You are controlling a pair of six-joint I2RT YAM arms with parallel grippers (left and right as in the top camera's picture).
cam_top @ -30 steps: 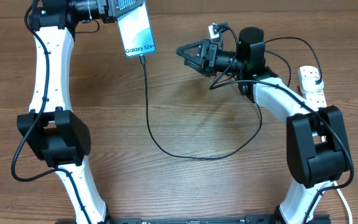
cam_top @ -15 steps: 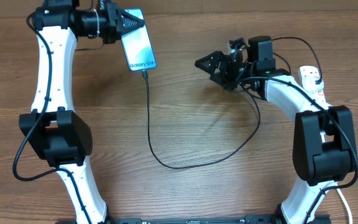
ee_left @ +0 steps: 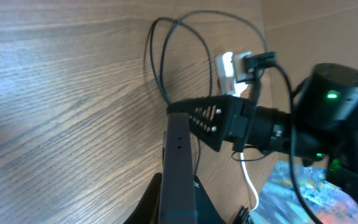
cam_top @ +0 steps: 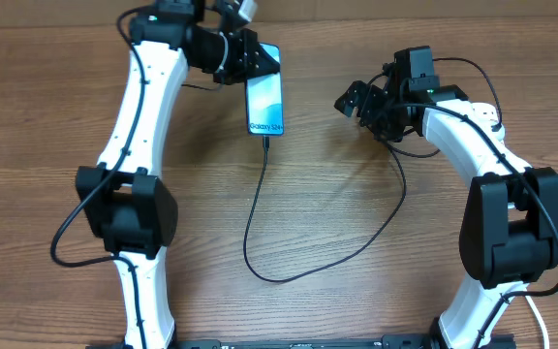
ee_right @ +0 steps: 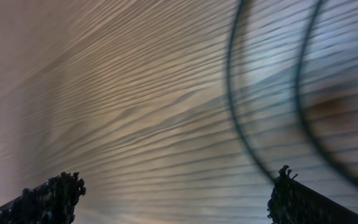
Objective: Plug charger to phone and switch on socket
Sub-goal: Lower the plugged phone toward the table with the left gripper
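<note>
My left gripper goes down and to the right in the overhead view next and releases the phone (cam_top: 265, 101) on bare tabletop, since the cable sits in its lower end.
My left gripper (cam_top: 252, 60) is shut on the top end of the phone (cam_top: 265, 101) and holds it at the back middle of the table, blue screen up. In the left wrist view the phone (ee_left: 178, 163) shows edge-on between the fingers (ee_left: 178, 208). The black charger cable (cam_top: 279, 280) hangs from the phone's lower end, loops across the table and rises toward my right arm. My right gripper (cam_top: 351, 100) is open and empty, right of the phone; its fingers (ee_right: 173, 199) are spread wide. The white socket (ee_left: 230, 68) with a black plug in it shows in the left wrist view; overhead my right arm hides part of it.
The brown wooden table (cam_top: 356, 291) fills the view. Thin black arm wires (cam_top: 473, 68) arc over my right arm. A blue patterned surface (ee_left: 309, 193) lies beyond the table edge in the left wrist view.
My left arm has carried the phone to the right, toward the middle back, dragging the cable along. My right gripper has drawn back to the right and stayed open.
</note>
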